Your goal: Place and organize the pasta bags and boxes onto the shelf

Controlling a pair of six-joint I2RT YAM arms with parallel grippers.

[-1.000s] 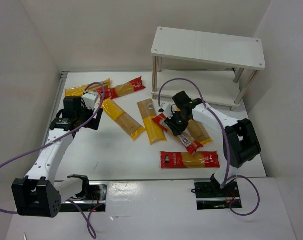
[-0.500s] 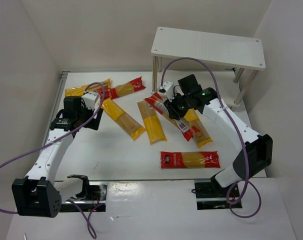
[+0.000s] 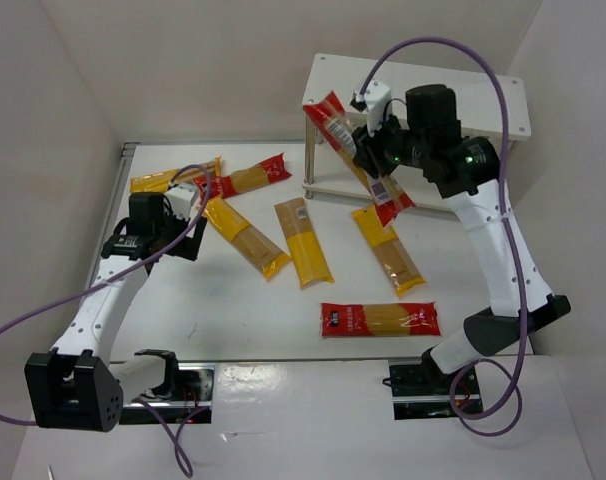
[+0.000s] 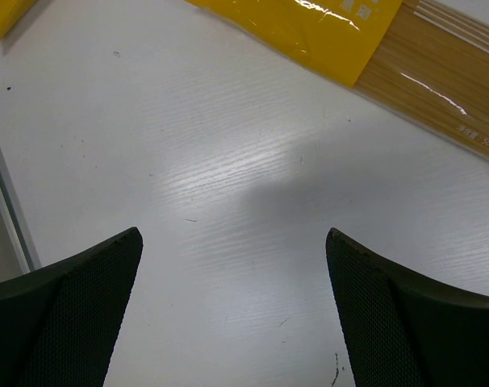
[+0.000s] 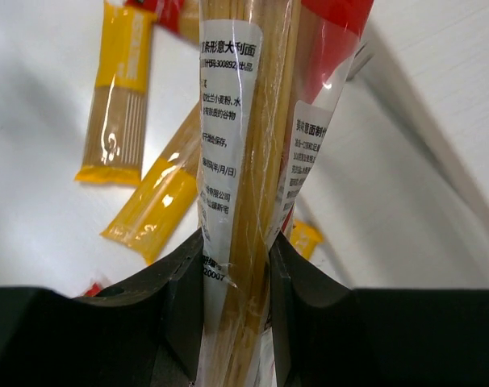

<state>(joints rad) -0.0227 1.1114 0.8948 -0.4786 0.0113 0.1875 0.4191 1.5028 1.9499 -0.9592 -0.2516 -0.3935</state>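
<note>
The end of the shelf's top board by the shelf's side is bare, so I will move my right gripper outward, to the right in the top view, and release the packet there.
My right gripper (image 3: pixel 371 152) is shut on a red spaghetti packet (image 3: pixel 345 125) and holds it raised and tilted at the left end of the shelf (image 3: pixel 473 95), level with its top board. In the right wrist view the packet (image 5: pixel 244 145) is clamped between my fingers (image 5: pixel 180 306). My left gripper (image 3: pixel 183 228) is open and empty over bare table (image 4: pixel 228 185), with a yellow packet (image 4: pixel 374 40) just beyond its fingers. Other packets lie on the table: yellow ones (image 3: pixel 245 236), (image 3: pixel 304 243), (image 3: pixel 388 248), (image 3: pixel 168 179), and red ones (image 3: pixel 253 176), (image 3: pixel 380 319).
White walls close in the table on the left, back and right. The shelf's silver legs (image 3: pixel 310 150) stand at the back right. Purple cables loop over both arms. The arm bases sit at the near edge.
My right gripper has lifted the red packet off the table and carried it up and back to the shelf's left end. The left arm has not moved.
</note>
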